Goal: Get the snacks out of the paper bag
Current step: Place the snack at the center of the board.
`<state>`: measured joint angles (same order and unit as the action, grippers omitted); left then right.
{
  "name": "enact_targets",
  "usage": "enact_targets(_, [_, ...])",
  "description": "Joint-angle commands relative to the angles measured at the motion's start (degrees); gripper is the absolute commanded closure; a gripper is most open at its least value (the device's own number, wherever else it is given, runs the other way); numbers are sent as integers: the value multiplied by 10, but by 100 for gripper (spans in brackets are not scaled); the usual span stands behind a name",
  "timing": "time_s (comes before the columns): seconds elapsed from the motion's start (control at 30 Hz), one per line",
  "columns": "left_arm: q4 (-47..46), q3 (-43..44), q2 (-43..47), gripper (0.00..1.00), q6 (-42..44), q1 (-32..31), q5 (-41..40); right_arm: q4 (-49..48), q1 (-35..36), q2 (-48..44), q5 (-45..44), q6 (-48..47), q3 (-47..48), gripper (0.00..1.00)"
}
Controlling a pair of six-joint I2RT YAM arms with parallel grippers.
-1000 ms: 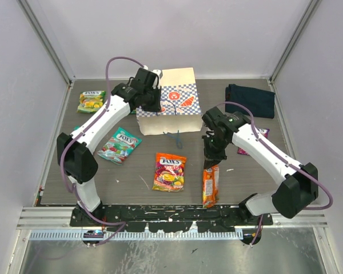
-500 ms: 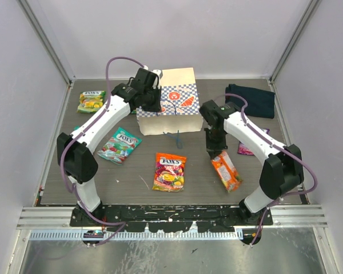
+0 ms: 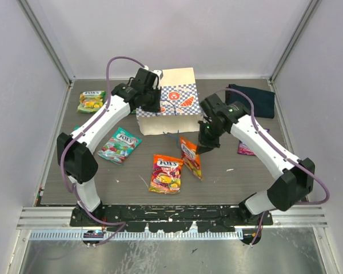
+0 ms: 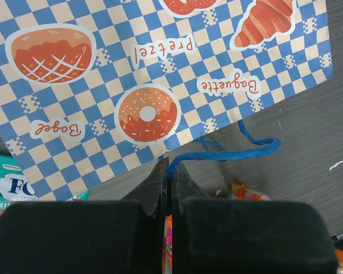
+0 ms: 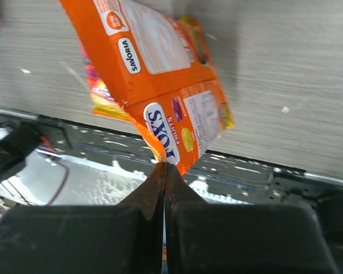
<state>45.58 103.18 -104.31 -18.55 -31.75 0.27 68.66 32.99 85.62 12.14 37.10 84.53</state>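
Next, the right gripper moves the orange snack packet toward the purple snack, then down to the table.
The paper bag [image 3: 167, 111] lies held open at the back centre, its checkered band [image 4: 160, 74] filling the left wrist view. My left gripper [image 3: 153, 104] [image 4: 168, 166] is shut on the bag's blue cord handle [image 4: 228, 153]. My right gripper [image 3: 204, 145] [image 5: 166, 165] is shut on a corner of an orange snack packet [image 3: 190, 157] [image 5: 160, 74], which hangs just in front of the bag. Other snacks lie on the table: a green one [image 3: 91, 101], a teal one [image 3: 119, 144], a multicoloured one [image 3: 166, 173] and a purple one [image 3: 244, 149] half hidden by the right arm.
A dark navy folded cloth [image 3: 251, 100] lies at the back right. Grey walls close in the table on the left, the right and the back. A metal rail [image 3: 171, 220] runs along the near edge by the arm bases.
My right gripper has swung the orange packet from the near right of the table leftward and back, to just in front of the bag. The left gripper has not moved.
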Motion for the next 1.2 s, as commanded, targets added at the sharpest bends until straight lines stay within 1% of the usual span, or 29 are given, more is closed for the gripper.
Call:
enact_targets(0.0, [1,27,13,100,8,4,-3,10,-60,-54,30,-60,-127,99])
enact_targets(0.07, [1,26,14,100,6,4,-2,-6,-87,-53,16,-90,-185,99])
enact_targets(0.1, [2,25,15,100,5,4,-3,-13,-93,-44,-5,-101,-207,99])
enact_targets(0.2, [5,24,14,100,4,4,-2,-29,-97,-2,-83,-132,-228,99])
enact_targets(0.3, [11,24,17,100,4,4,-1,-40,-104,40,-171,-156,-207,99])
enact_targets(0.4, [12,20,21,100,5,4,-4,-36,-138,84,-251,-175,-163,99])
enact_targets(0.43, [13,19,22,100,5,3,-6,-36,-152,98,-265,-180,-145,99])
enact_targets(0.53, [14,21,24,100,7,3,-7,-39,-173,134,-264,-202,-92,99])
enact_targets(0.63, [14,22,23,100,11,4,-17,-32,-175,161,-261,-223,-53,99])
enact_targets(0.67, [28,26,21,100,12,4,-19,-32,-175,165,-254,-227,-46,99])
enact_targets(0.7, [35,32,18,100,12,4,-21,-35,-174,167,-252,-228,-40,97])
enact_targets(0.77, [34,35,20,100,11,4,-26,-39,-174,168,-224,-227,-35,85])
enact_targets(0.83, [28,33,26,100,11,4,-34,-40,-174,169,-210,-224,-27,55])
enact_targets(0.87, [27,32,28,100,10,4,-34,-40,-174,169,-204,-221,-23,43])
enact_targets(0.97, [29,38,32,100,8,4,-29,-44,-174,158,-208,-202,5,20])
enact_targets(1.0, [28,42,32,100,8,4,-26,-50,-174,150,-214,-191,13,17])
enact_targets(1.07, [29,56,30,100,5,4,-20,-78,-174,121,-216,-156,16,16])
enact_targets(1.1, [29,65,28,100,3,3,-15,-105,-174,96,-202,-135,8,16])
enact_targets(1.17, [30,86,22,100,-5,2,-9,-193,-174,34,-135,-71,-40,16])
